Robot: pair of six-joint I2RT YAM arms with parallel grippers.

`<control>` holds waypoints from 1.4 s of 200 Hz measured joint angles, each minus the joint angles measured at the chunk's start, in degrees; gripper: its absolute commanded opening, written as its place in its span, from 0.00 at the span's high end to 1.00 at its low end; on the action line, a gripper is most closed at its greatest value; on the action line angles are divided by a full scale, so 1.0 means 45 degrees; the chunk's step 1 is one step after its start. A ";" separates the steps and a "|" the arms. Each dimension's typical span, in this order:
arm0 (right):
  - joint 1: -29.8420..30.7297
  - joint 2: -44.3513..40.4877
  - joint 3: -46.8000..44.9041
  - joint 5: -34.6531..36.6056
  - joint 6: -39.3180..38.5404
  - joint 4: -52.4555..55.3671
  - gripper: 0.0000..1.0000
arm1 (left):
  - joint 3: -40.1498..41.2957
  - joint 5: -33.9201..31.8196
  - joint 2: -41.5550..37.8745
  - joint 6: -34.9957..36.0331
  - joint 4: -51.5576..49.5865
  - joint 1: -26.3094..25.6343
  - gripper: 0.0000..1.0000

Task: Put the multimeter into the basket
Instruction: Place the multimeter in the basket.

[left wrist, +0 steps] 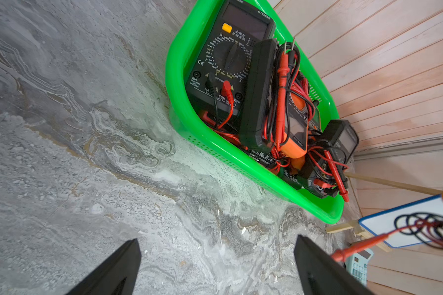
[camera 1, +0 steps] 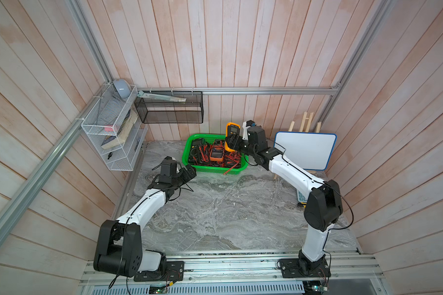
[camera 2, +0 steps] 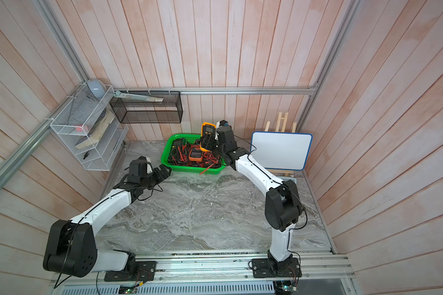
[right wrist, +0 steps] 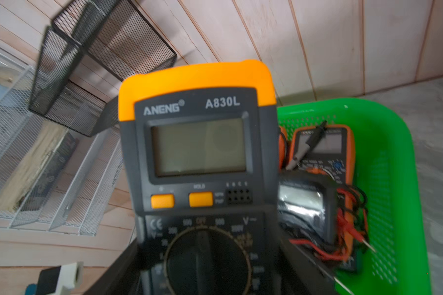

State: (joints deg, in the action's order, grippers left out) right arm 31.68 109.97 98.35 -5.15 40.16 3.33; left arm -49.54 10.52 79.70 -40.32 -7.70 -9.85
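The right gripper carries the hanging multimeter over and down to the basket's back middle [camera 1: 212,146] next and releases it, since that spot lies below, toward the mesh bin.
An orange-and-black multimeter [camera 1: 232,129] [camera 2: 208,130] [right wrist: 197,143] hangs upright over the back right part of the green basket [camera 1: 189,143] [camera 2: 189,169] [right wrist: 399,143], screen up. My right gripper [camera 1: 232,143] [camera 2: 207,143] [right wrist: 210,268] is shut on its lower body, one finger on each side. Its red and black leads [left wrist: 420,229] dangle below it. My left gripper [camera 1: 189,173] [camera 2: 164,172] [left wrist: 216,242] stands open and holds nothing, low over the marble by the basket's [left wrist: 179,76] front left corner.
Several other multimeters and tangled leads fill the basket; a red probe [camera 1: 228,171] sticks over its front rim. A black mesh bin [camera 1: 169,109] and white wire rack [camera 1: 113,132] hang on the walls. A whiteboard [camera 1: 304,150] leans at the right, a calculator [camera 1: 301,196] beside it.
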 measured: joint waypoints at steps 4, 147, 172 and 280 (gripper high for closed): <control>-0.0005 0.0223 0.0282 0.0029 0.0063 -0.0141 0.63 | 0.0000 0.0000 0.0000 0.0000 0.0000 0.0000 0.00; 0.0437 0.6436 0.5756 0.1438 0.0651 -0.1015 0.64 | 0.0238 0.0340 0.0000 -0.0010 0.0005 0.0000 0.00; 0.0801 0.6441 0.5571 0.1569 0.0437 -0.0967 0.63 | 0.0253 0.0374 0.0000 -0.0010 0.0005 0.0000 0.00; 0.1122 0.6115 0.4478 0.2147 0.0350 -0.0593 0.28 | 0.0253 0.0379 -0.0083 -0.0058 0.0015 0.0000 0.00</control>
State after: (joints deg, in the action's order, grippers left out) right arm 36.73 137.49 118.50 4.51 41.74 0.67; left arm -48.40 12.23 79.33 -40.58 -7.64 -9.85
